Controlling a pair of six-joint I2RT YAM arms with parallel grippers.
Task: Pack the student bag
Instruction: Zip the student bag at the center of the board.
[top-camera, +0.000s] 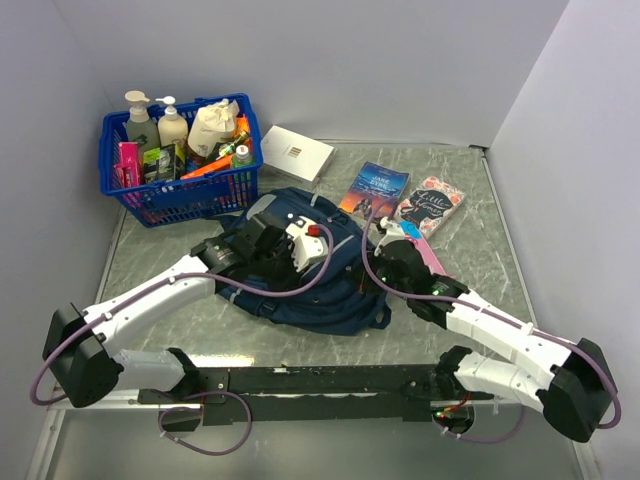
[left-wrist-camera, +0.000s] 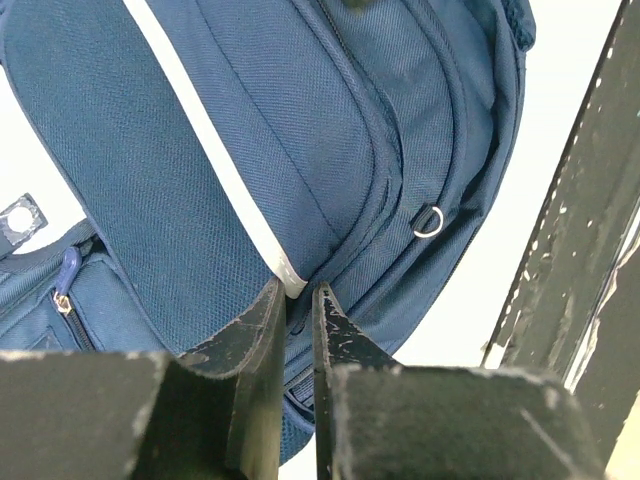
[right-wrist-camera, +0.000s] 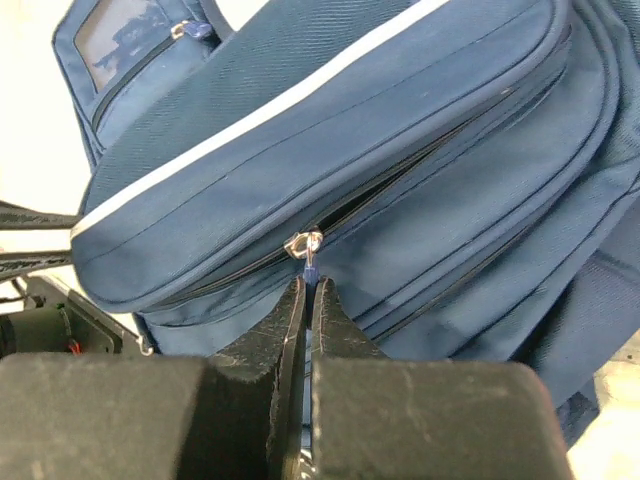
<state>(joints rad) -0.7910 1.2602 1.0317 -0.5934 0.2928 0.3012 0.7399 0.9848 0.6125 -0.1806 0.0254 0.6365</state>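
My left gripper draws back toward the bag's near edge (top-camera: 255, 306) next and releases the fold, since my right gripper already grips the zipper pull.
The navy student bag (top-camera: 300, 285) lies in the middle of the table. My left gripper (top-camera: 300, 245) is over its top. In the left wrist view the left gripper (left-wrist-camera: 298, 295) is nearly shut and pinches the bag fabric (left-wrist-camera: 200, 200) at the end of the pale stripe (left-wrist-camera: 215, 160). My right gripper (top-camera: 385, 265) is at the bag's right side. In the right wrist view the right gripper (right-wrist-camera: 309, 285) is shut on the blue zipper pull (right-wrist-camera: 311, 268) under the silver slider (right-wrist-camera: 303, 243). The zipper is partly open to the slider's right. The bag (right-wrist-camera: 350, 130) fills that view.
A blue plastic basket (top-camera: 246, 180) with bottles stands at the back left. A white box (top-camera: 296, 153) and two books (top-camera: 373, 190) (top-camera: 430, 205) lie behind the bag. A pink object (top-camera: 428, 252) lies by the right gripper. Walls close in on three sides.
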